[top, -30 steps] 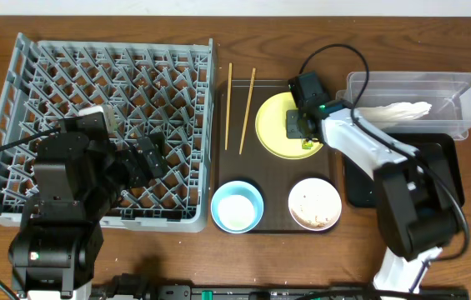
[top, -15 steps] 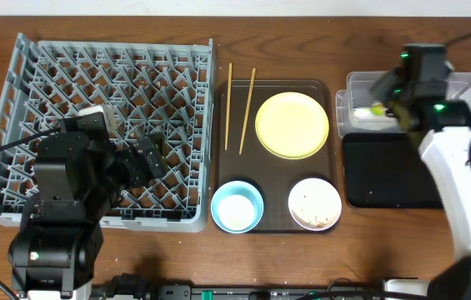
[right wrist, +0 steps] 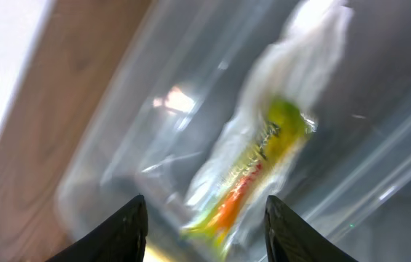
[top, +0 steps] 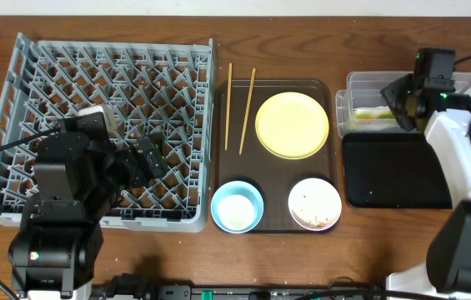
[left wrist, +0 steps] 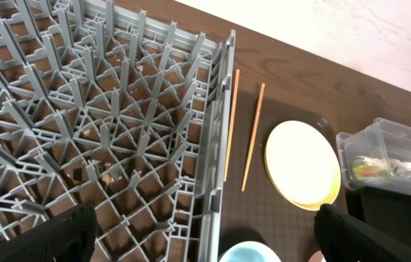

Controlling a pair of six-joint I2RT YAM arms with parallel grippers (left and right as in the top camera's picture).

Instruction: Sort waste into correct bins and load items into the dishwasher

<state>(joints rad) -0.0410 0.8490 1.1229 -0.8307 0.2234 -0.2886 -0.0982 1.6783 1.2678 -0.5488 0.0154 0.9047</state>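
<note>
I will raise my right gripper, move it across and back, and lower it onto the white cup's rim. It lies back and to the gripper's left in the overhead view, and the wrapper is in the bin.
The green-and-orange wrapper lies in the clear tub beside the white napkin; it also shows from overhead. My right gripper is open and empty just above it, over the tub. My left gripper is open and empty over the grey dish rack, near its right edge. The yellow plate, the light blue bowl and the white bowl holding crumbs sit on the brown tray. Two chopsticks lie at the tray's left edge.
The shallow black tray lies just in front of the clear tub. The brown serving tray sits between the rack and the bins. The left wrist view shows the rack wall and the chopsticks.
My right arm swung from the yellow plate to the clear tub with the wrapper. The wrapper now lies in the tub, free of the open jaws. The left arm has not moved.
</note>
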